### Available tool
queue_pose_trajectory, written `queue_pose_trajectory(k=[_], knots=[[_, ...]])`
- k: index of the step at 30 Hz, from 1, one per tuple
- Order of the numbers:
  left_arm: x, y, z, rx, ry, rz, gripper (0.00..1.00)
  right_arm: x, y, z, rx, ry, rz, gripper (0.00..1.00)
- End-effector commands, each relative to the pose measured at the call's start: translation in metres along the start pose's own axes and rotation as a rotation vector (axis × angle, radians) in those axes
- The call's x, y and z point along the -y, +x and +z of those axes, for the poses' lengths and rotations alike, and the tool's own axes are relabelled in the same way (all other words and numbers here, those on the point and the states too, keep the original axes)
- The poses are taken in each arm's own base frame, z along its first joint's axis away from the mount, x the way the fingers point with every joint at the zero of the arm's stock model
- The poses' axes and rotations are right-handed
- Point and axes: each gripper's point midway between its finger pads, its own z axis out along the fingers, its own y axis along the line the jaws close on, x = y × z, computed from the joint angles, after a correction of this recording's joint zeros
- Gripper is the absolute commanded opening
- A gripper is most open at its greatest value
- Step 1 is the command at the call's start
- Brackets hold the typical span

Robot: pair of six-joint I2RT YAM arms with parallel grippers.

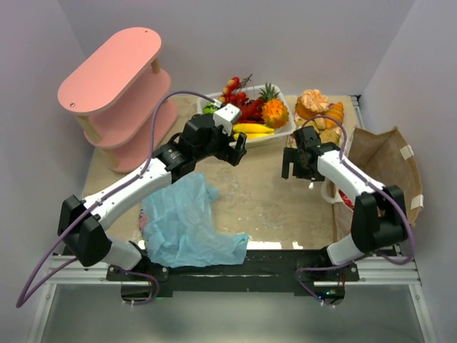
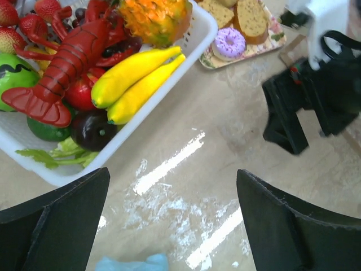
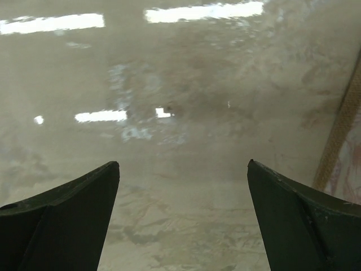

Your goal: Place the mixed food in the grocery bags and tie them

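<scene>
My left gripper moves back and down next, onto the plastic bag's far end [image 1: 200, 189] [image 2: 134, 264]. That end lies below it toward my base, and the reason is that the bag lies crumpled.
The white basket [image 1: 285, 132] at the back holds the mixed food: yellow bananas [image 1: 251, 129], a pineapple [image 1: 274, 111] and a red lobster [image 1: 250, 108]. In the left wrist view the bananas [image 2: 132, 79], lobster [image 2: 62, 73] and pineapple [image 2: 155, 17] lie in the basket [image 2: 186, 53]. My left gripper [image 1: 238, 151] is open and empty just in front of the basket. My right gripper [image 1: 296, 168] is open and empty over bare table. The light-blue plastic bag [image 1: 187, 223] lies crumpled at the front left. The brown paper bag [image 1: 389, 168] lies at the right.
A pink three-tier shelf [image 1: 118, 93] stands at the back left. A tray of bread and a purple donut [image 2: 229, 42] sits right of the basket, with orange pastries [image 1: 318, 107] behind. Something red [image 1: 345, 202] shows at the paper bag's mouth.
</scene>
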Motion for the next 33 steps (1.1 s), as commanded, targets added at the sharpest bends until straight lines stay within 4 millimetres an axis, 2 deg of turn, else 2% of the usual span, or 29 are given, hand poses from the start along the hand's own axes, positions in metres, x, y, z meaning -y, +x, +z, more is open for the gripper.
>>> queue_pose_trajectory(k=[1,2,4,8,11,15,17,21,23,28,29,30,31,32,33], knots=[[-0.008,0.008,-0.024,-0.028,-0.045,0.086,1.0,0.058,0.019,0.04,-0.127,0.249,0.162,0.98],[-0.01,0.011,-0.026,-0.032,-0.053,0.094,1.0,0.072,0.025,0.041,-0.15,0.335,0.175,0.98],[-0.014,0.022,-0.03,-0.045,-0.065,0.103,1.0,0.081,0.035,0.048,-0.174,0.389,0.185,0.99],[-0.015,0.031,-0.034,-0.052,-0.061,0.112,1.0,0.09,0.053,0.058,-0.207,0.39,0.269,0.99],[-0.014,0.032,-0.034,-0.056,-0.056,0.115,1.0,0.114,0.057,0.057,-0.213,0.451,0.323,0.99],[-0.014,0.036,-0.035,-0.065,-0.054,0.119,1.0,0.156,0.056,0.043,-0.184,0.537,0.411,0.99],[-0.015,0.038,-0.034,-0.071,-0.058,0.123,1.0,0.166,0.054,0.037,-0.172,0.551,0.437,0.99],[-0.023,0.041,-0.035,-0.083,-0.101,0.139,1.0,0.181,0.034,0.021,-0.104,0.59,0.455,0.99],[-0.032,0.047,-0.036,-0.106,-0.142,0.153,1.0,0.179,0.028,0.02,-0.086,0.567,0.457,0.99],[-0.066,0.084,-0.046,-0.225,-0.319,0.171,1.0,0.164,0.005,0.011,0.014,0.432,0.431,0.98],[-0.071,0.09,-0.048,-0.244,-0.353,0.164,1.0,0.158,-0.013,0.0,0.1,0.372,0.415,0.98],[-0.083,0.097,-0.054,-0.268,-0.423,0.172,1.0,0.141,-0.016,-0.001,0.117,0.266,0.403,0.98],[-0.089,0.104,-0.06,-0.293,-0.459,0.176,1.0,0.133,-0.024,-0.007,0.16,0.208,0.388,0.98],[-0.094,0.108,-0.063,-0.302,-0.494,0.166,1.0,0.126,-0.043,-0.025,0.266,0.143,0.365,0.98],[-0.1,0.116,-0.07,-0.321,-0.536,0.17,1.0,0.11,-0.048,-0.031,0.295,0.046,0.345,0.98]])
